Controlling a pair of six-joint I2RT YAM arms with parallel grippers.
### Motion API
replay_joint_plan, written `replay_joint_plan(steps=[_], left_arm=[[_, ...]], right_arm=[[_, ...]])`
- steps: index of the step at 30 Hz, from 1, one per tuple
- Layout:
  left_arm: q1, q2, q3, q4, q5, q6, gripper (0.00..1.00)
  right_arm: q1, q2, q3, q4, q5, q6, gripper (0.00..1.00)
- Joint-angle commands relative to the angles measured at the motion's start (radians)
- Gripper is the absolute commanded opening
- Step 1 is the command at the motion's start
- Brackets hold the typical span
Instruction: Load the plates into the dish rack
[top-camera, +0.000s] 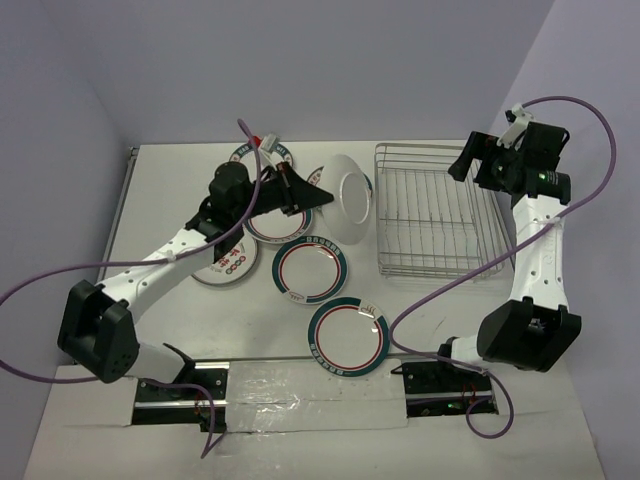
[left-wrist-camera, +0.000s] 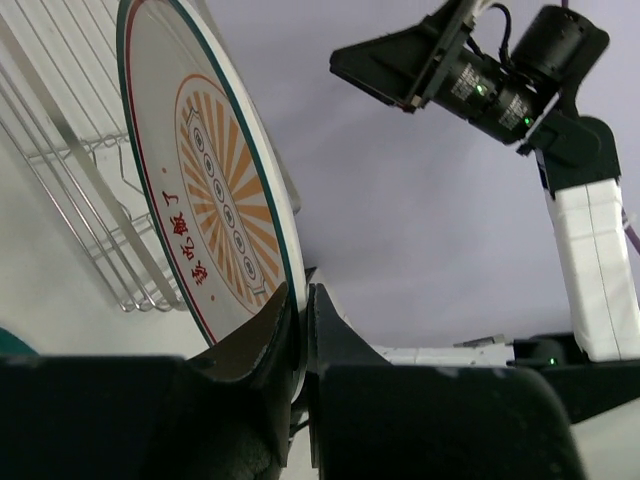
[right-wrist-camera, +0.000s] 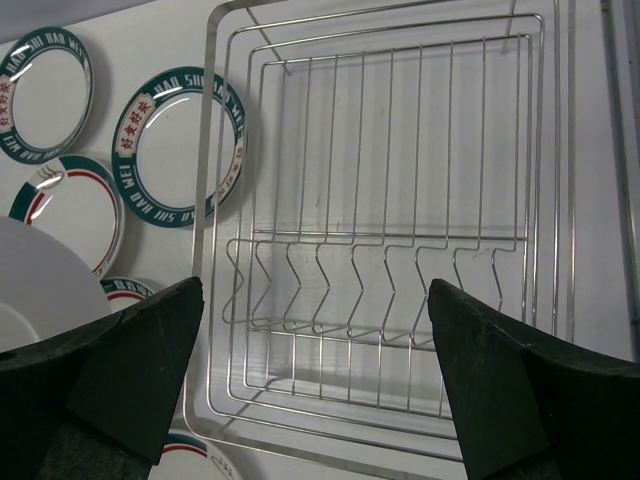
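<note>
My left gripper will move the plate to the right in the top view, then down into the rack's nearest end, and release it. The wires there are empty.
My left gripper is shut on the rim of a plate, holding it on edge above the table just left of the dish rack. The left wrist view shows this plate's face with an orange sunburst, its edge pinched between the fingers. Other plates lie flat on the table: one in the middle, one nearer, one at the left. My right gripper hangs open over the wire rack, nothing between its fingers.
More plates lie at the back left, partly under the left arm; two green-rimmed ones show beside the rack. The right arm stands to the right of the held plate. Walls close the table at left, back and right.
</note>
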Motion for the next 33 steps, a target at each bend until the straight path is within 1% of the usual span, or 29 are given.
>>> replay_joint_plan(steps=[1,5,6,11,22,26,33], left_arm=[[-0.021,0.049,0.104,0.133,-0.077,-0.048,0.00],[-0.064,0.129,0.174,0.109,-0.073,-0.057,0.00],[-0.069,0.162,0.203,0.101,-0.061,-0.071,0.00],[-0.075,0.239,0.282,0.067,-0.062,-0.049,0.00],[-0.096,0.331,0.302,0.053,-0.127,-0.063,0.00],[-0.102,0.371,0.329,0.058,-0.110,-0.062,0.00],[-0.118,0.414,0.311,0.061,-0.119,-0.083,0.00]], right_arm=[[-0.011,-0.050,0.032,-0.007,0.003,0.000,1.00],[-0.013,-0.037,0.036,-0.006,0.003,0.008,1.00],[-0.013,-0.032,0.049,-0.009,0.005,0.006,1.00],[-0.014,-0.041,0.052,-0.011,0.014,-0.001,1.00],[-0.018,-0.040,0.040,0.000,0.011,-0.009,1.00],[-0.021,-0.046,0.023,0.006,0.014,-0.017,1.00],[-0.025,-0.050,0.013,0.006,0.017,-0.024,1.00]])
